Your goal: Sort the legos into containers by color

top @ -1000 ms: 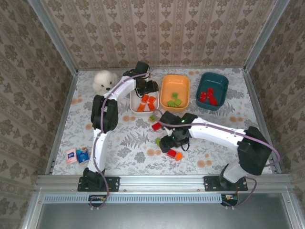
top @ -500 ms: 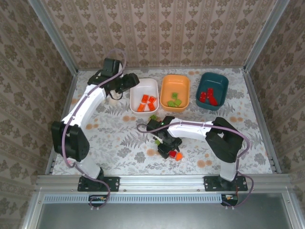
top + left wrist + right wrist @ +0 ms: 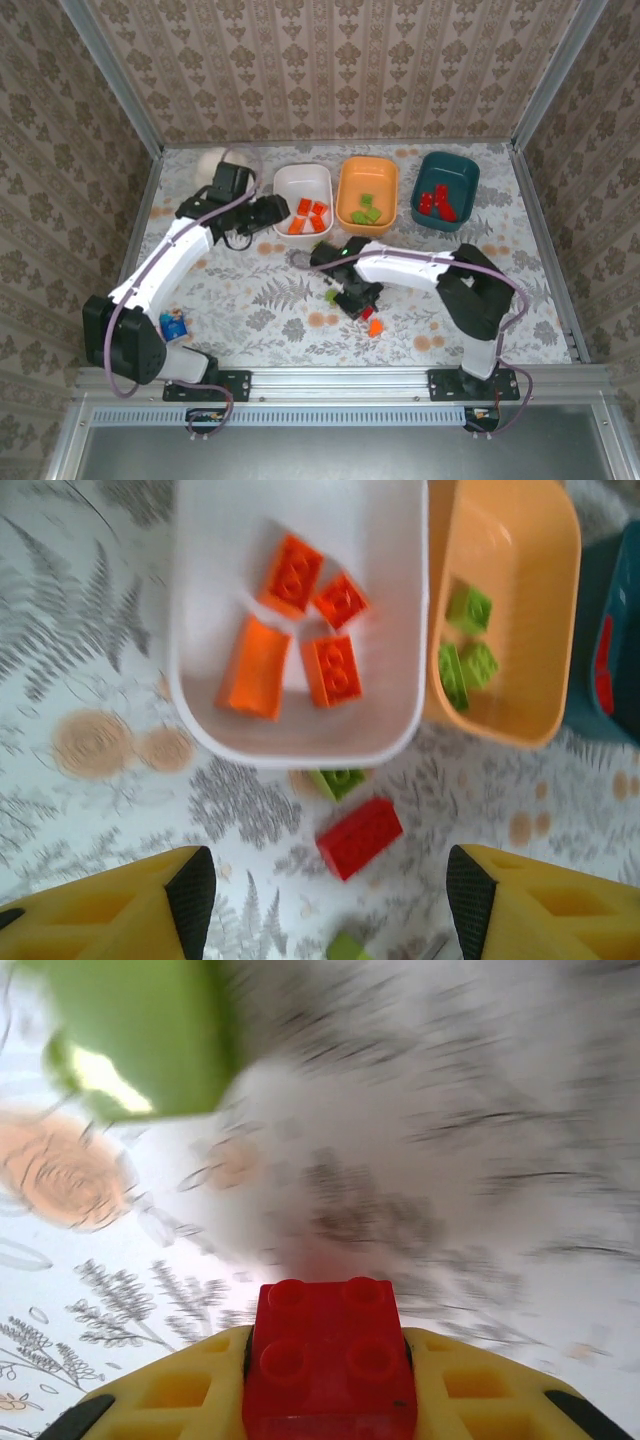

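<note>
I should next lift the red lego with my right gripper and carry it outward over the teal container's far end to let it go, because red legos are already in that container.
My right gripper is shut on a red lego, studs up between the yellow fingers, low over the table's middle. A light green lego lies blurred just beyond it. An orange lego lies on the table nearby. My left gripper hangs open and empty in front of the white container, which holds several orange legos. Below it lie a red lego and a green one. The orange container holds green legos and the teal container holds red ones.
A white plush dog sits at the back left, partly behind the left arm. A small blue packet lies near the left front edge. Patterned walls and metal rails enclose the table.
The right gripper has shut on the red lego and drawn it away from the orange one. The left arm has pulled back from over the white container toward the front left.
</note>
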Available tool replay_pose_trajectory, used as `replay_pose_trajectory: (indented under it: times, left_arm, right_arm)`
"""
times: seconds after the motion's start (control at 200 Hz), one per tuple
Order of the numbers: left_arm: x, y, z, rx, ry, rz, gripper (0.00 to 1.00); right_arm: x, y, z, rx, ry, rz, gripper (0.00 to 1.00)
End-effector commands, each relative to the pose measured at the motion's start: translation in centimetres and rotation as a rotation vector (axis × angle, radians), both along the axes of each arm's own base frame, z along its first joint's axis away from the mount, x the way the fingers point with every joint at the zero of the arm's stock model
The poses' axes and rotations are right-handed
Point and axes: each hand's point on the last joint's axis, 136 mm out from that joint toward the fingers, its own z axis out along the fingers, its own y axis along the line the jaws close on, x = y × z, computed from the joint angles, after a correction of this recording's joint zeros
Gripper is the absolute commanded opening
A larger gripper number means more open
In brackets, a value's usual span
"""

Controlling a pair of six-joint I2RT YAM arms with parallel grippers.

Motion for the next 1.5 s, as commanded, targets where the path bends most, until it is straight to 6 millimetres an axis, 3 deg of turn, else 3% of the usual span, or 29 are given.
replay_pose_trajectory:
  times: [0.0, 0.11, 0.25, 0.34, 0.44, 0.62, 0.91, 1.02, 1.185, 1.36, 1.495]
  left_arm:
    - [-3.9, -1.6, -2.3, 0.065, 0.041, -0.117, 0.65]
    - [-6.7, -3.1, -4.3, 0.102, 0.055, -0.185, 0.65]
    - [-8.5, -4.8, -6.0, 0.129, 0.061, -0.247, 0.65]
    - [-8.7, -5.8, -6.1, 0.152, 0.052, -0.288, 0.65]
    - [-8.9, -6.4, -5.9, 0.180, 0.039, -0.329, 0.65]
    - [-9.3, -6.7, -6.1, 0.212, 0.040, -0.361, 0.65]
    - [-10.7, -7.9, -6.2, 0.251, 0.023, -0.462, 0.66]
    - [-11.3, -8.6, -6.3, 0.279, 0.019, -0.514, 0.67]
    - [-11.8, -9.7, -6.5, 0.315, 0.008, -0.568, 0.67]
    - [-12.0, -10.3, -6.1, 0.337, -0.010, -0.594, 0.68]
    - [-12.3, -10.3, -6.3, 0.342, 0.000, -0.614, 0.68]
  right_arm:
    - [5.7, -4.0, 7.0, 0.087, -0.188, -0.224, 0.26]
    - [10.7, -8.9, 10.7, 0.169, -0.291, -0.441, 0.26]
    - [17.4, -15.0, 12.2, 0.273, -0.366, -0.732, 0.26]
    - [21.8, -18.3, 12.0, 0.332, -0.401, -0.890, 0.26]
    - [26.4, -20.5, 11.4, 0.386, -0.423, -0.990, 0.25]
    - [32.2, -23.4, 8.3, 0.397, -0.414, -1.087, 0.26]
    - [37.1, -25.0, 4.8, 0.432, -0.410, -1.092, 0.28]
    - [37.7, -25.5, 3.6, 0.425, -0.383, -1.108, 0.32]
    - [37.8, -25.9, 2.8, 0.455, -0.343, -1.135, 0.45]
    - [37.8, -25.6, 5.8, 0.506, -0.365, -1.116, 0.61]
    - [37.3, -25.1, 11.8, 0.553, -0.456, -1.082, 0.62]
